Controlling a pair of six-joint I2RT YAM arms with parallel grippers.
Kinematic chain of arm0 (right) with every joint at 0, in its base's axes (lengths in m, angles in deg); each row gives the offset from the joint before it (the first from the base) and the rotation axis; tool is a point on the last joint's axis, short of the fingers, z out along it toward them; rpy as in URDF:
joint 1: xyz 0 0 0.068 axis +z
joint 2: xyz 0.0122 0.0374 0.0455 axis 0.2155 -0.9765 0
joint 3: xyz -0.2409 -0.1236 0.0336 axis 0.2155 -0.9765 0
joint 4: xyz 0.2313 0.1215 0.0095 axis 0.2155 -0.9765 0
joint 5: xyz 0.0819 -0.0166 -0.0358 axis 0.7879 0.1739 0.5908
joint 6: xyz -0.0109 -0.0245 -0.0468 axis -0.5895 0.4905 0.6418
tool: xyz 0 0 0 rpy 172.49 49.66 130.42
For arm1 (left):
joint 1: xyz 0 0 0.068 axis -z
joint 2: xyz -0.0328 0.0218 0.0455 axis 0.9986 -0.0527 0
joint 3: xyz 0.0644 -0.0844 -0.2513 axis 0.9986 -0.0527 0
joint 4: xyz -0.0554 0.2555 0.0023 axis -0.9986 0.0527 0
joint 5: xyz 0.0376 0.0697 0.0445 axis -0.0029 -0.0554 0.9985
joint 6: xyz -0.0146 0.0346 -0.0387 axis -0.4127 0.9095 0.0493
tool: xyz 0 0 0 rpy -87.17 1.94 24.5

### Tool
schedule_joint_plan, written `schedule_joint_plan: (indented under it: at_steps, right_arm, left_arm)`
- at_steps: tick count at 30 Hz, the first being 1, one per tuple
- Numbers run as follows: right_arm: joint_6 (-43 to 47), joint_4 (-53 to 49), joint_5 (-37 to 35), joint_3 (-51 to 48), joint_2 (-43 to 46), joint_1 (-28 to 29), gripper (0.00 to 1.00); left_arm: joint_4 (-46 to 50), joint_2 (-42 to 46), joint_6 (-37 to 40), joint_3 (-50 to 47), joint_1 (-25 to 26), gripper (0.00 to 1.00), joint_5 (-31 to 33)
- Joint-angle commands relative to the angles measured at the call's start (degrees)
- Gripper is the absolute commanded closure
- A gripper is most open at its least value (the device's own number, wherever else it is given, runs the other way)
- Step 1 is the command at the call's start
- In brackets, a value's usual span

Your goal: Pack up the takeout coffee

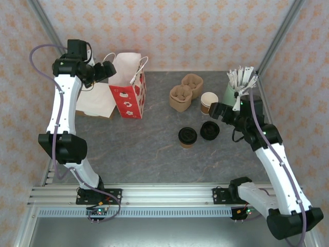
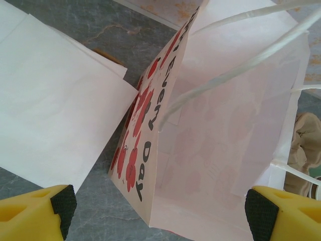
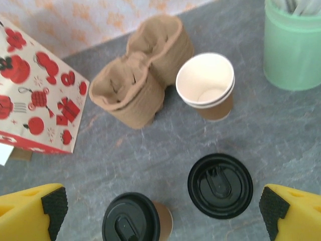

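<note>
I will lower my left gripper next onto the red-and-white paper bag's top edge below its spread fingers, by the white flat paper, then close.
The takeout coffee [image 1: 187, 137] is a brown paper cup with a black lid, standing mid-table; in the right wrist view it [image 3: 134, 222] sits at the bottom edge. My right gripper [image 1: 217, 110] hovers open to the right of it and above it, jaws [image 3: 163, 208] wide with nothing between them. A loose black lid [image 3: 219, 185] lies flat beside the cup. An open, empty paper cup [image 3: 206, 85] stands behind the lid. My left gripper [image 1: 104, 71] is open at the mouth of the red-and-white paper bag [image 1: 128, 87], its jaws [image 2: 161, 206] spread over the bag's open top [image 2: 225, 125].
A brown pulp cup carrier [image 1: 185, 92] lies between the bag and the open cup. A mint-green cup of white stirrers [image 1: 235, 87] stands at the back right. White flat paper [image 1: 96, 103] lies left of the bag. Frame posts rise at both back corners.
</note>
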Motion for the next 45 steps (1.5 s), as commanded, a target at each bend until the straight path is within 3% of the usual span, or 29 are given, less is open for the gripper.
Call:
schedule_joint_plan:
  at_steps: [1, 5, 11, 17, 25, 31, 35, 45]
  right_arm:
    - [1.0, -5.0, 4.9, 1.8, -2.1, -0.2, 0.01]
    - [-1.0, -5.0, 8.4, 0.4, -4.1, 0.6, 0.01]
    - [-2.4, -7.2, 7.8, -1.0, -7.4, 7.2, 0.01]
    - [-4.7, -6.0, 4.8, -2.6, -7.8, 11.4, 0.01]
    - [-4.8, -6.6, 2.9, -3.7, -7.4, 12.6, 0.01]
    - [-3.8, -7.3, 1.3, -3.8, -7.6, 12.5, 0.01]
    - [-2.5, -8.8, -0.8, -2.7, -8.3, 12.6, 0.01]
    - [2.1, -10.1, -3.8, 3.4, -10.7, 12.6, 0.01]
  left_arm:
    - [-1.2, 1.4, 1.1, -1.2, -0.1, 0.10, -0.8]
    - [-1.2, 0.4, 1.2, -1.4, -0.1, 0.10, -0.7]
    - [-2.2, -1.1, 0.8, -1.3, -0.1, 0.12, -1.4]
    - [-2.0, -5.4, 0.5, 1.0, -0.1, 0.24, -3.5]
    - [-1.6, -10.3, -0.3, 4.7, -0.1, 0.60, -4.6]
    - [-1.5, -9.3, -0.5, 3.6, 0.1, 0.88, -4.6]
    - [-2.2, -3.6, -0.7, 0.2, 0.4, 1.00, -4.3]
    - [-3.0, 12.8, 0.2, -14.2, 3.8, 1.00, -0.7]
